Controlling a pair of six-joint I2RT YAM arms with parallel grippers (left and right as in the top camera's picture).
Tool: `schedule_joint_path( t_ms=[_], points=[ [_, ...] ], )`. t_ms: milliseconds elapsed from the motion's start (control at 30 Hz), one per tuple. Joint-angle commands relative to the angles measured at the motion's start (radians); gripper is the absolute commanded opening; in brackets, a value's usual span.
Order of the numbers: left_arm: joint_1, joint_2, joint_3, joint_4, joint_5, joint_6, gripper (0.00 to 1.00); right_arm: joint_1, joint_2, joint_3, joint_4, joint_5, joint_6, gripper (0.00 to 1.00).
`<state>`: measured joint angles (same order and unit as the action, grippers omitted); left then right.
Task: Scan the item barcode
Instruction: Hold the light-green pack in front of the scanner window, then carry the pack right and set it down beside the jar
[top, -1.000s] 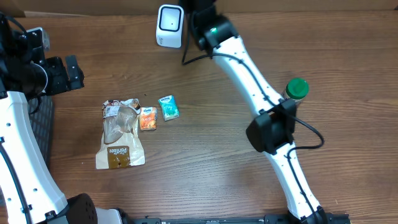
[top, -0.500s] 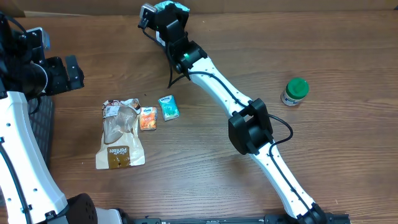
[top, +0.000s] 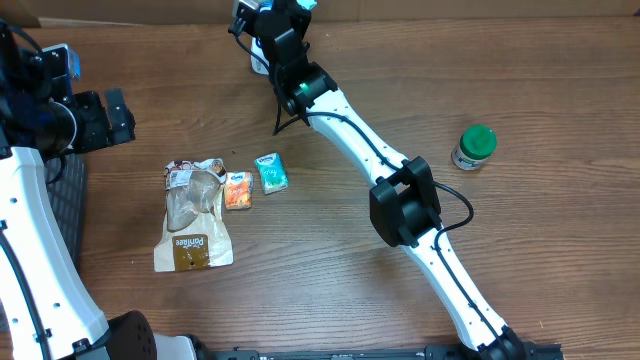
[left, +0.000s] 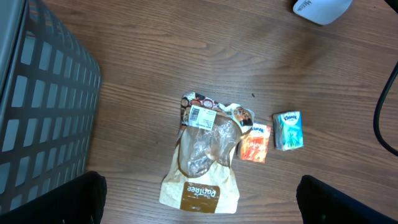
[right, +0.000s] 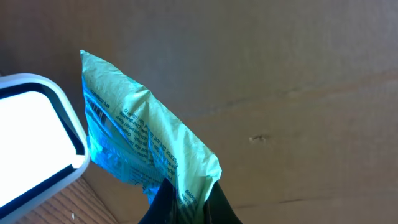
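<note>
The spot on the tabletop (top: 431, 148) beside the green-lidded jar is bare. My right gripper will move back from the scanner (top: 260, 55) and down toward it to release the packet.
My right gripper (right: 186, 202) is shut on the lower edge of a light green and blue packet (right: 140, 143), the item. The packet stands up from the fingers, its printed side next to the white scanner (right: 34, 137) at the left. From overhead, the right gripper (top: 272, 12) sits at the table's far edge, over the scanner (top: 260, 55), which the arm mostly hides. Far off at the left, my left gripper (top: 112, 116) hangs open and empty. In its wrist view the left gripper (left: 199, 190) is high above the brown bag (left: 202, 162).
On the table lie a brown paper bag (top: 192, 215), an orange packet (top: 238, 190) and a teal tissue packet (top: 271, 173). A green-lidded jar (top: 474, 147) stands at the right. A grey basket (left: 37, 106) is at the left edge. Brown cardboard (right: 280, 74) backs the scanner.
The right arm swung left across the table's far edge, bringing the packet over the scanner, then edged slightly farther back. The left arm stayed still.
</note>
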<state>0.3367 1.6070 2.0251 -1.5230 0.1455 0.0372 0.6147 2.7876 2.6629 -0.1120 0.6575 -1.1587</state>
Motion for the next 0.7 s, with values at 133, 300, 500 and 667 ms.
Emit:
schedule_joint_path(
  t_ms=[133, 300, 500, 667],
  points=[
    [0.008, 0.003, 0.012, 0.002, 0.003, 0.023, 1.0, -0.015, -0.121, 0.02, -0.003, 0.099, 0.098, 0.04],
    [0.008, 0.003, 0.012, 0.002, 0.003, 0.023, 1.0, -0.016, -0.261, 0.02, -0.25, 0.097, 0.449, 0.04],
    [0.008, 0.003, 0.012, 0.002, 0.003, 0.023, 1.0, -0.04, -0.546, 0.02, -0.977, -0.24, 1.08, 0.04],
    [0.008, 0.003, 0.012, 0.002, 0.003, 0.023, 1.0, -0.159, -0.648, 0.02, -1.366, -0.725, 1.241, 0.04]
  ],
)
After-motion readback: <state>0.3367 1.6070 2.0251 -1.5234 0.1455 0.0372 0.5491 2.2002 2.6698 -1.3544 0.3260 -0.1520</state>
